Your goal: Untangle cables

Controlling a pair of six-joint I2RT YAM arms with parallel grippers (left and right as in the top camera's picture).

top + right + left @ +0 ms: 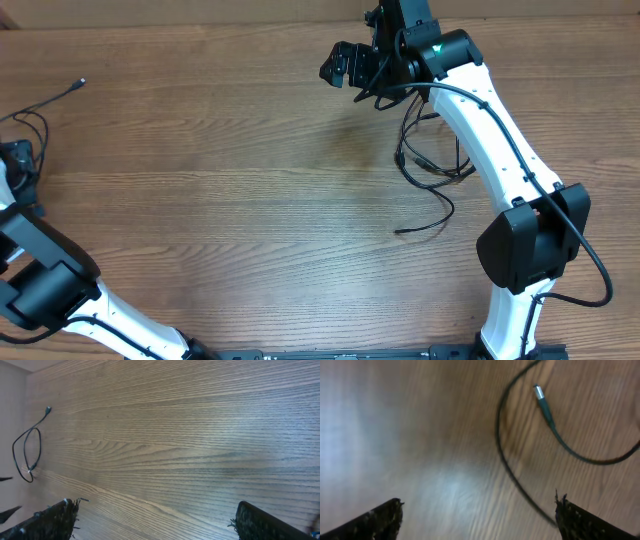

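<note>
Next, my left gripper needs to move down and outward, its open fingers around the thin black cable.
One thin black cable (45,103) lies alone at the far left, its plug end (80,83) pointing right. It shows close up in the left wrist view (502,445) with its plug (539,393), and far off in the right wrist view (27,455). A loose tangle of black cables (432,160) lies at the right, partly under the right arm, with one end (400,231) trailing toward the front. My left gripper (477,507) is open and empty just above that cable (17,160). My right gripper (343,66) is open and empty over bare wood (155,510), left of the tangle.
The wooden table (230,190) spans the whole view. The white right arm (495,120) with its thicker black wire crosses over the tangle. The left arm's base (224,355) sits at the front edge, left of the middle.
</note>
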